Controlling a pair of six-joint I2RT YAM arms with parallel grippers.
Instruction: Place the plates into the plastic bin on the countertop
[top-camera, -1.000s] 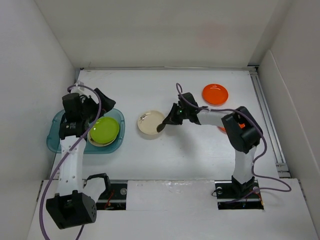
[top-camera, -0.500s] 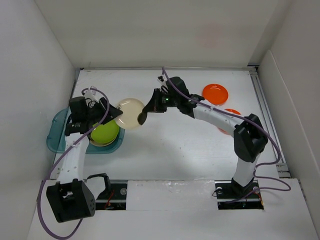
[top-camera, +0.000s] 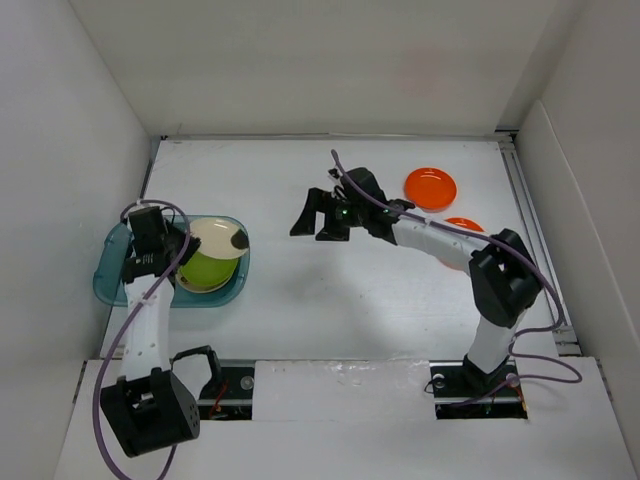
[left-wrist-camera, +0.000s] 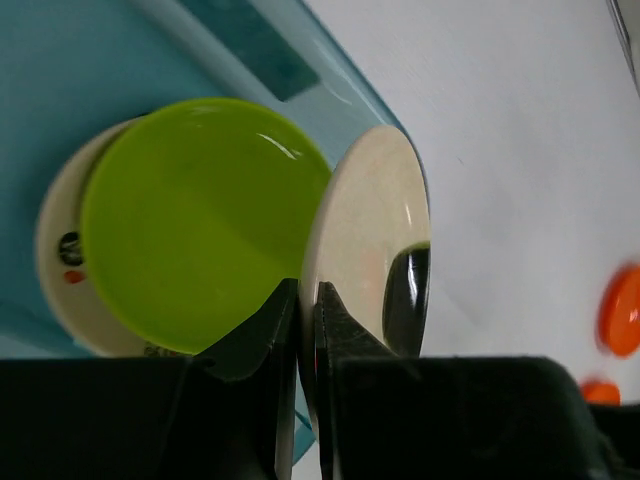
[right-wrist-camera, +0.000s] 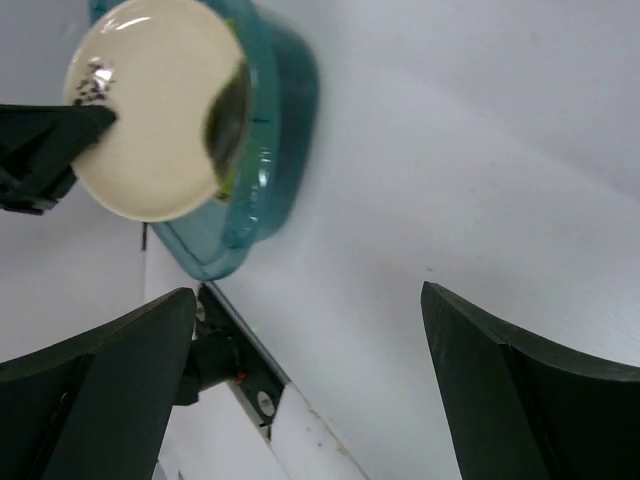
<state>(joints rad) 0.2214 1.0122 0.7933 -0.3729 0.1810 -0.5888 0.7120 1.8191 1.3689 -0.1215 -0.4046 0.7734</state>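
Observation:
The farther orange plate's side edge (top-camera: 452, 190) is below my right gripper, to its right in the top view. I will move across and down onto it next.
My left gripper (top-camera: 186, 243) is shut on the rim of a cream plate (top-camera: 218, 240) with a dark mark, holding it tilted above the teal plastic bin (top-camera: 108, 272). The left wrist view shows that cream plate (left-wrist-camera: 365, 250) on edge, pinched in the left gripper (left-wrist-camera: 308, 300). A lime green plate (left-wrist-camera: 200, 250) lies in the bin (left-wrist-camera: 60, 100) on top of another cream plate (left-wrist-camera: 55, 270). My right gripper (top-camera: 318, 218) hangs open and holds nothing over the white countertop (top-camera: 300, 300). From the right wrist, the held plate (right-wrist-camera: 150, 110) appears beyond the open right gripper (right-wrist-camera: 308, 292).
Two orange plates (top-camera: 430, 188) (top-camera: 462, 225) sit on the countertop at the far right, the nearer one partly behind the right arm. White walls close in the table on the left, back and right. The arm bases stand at the near edge.
The right gripper carried the cream plate left, the left gripper shut on its rim, and the right gripper opened and drew back. The left arm swung the plate over the bin.

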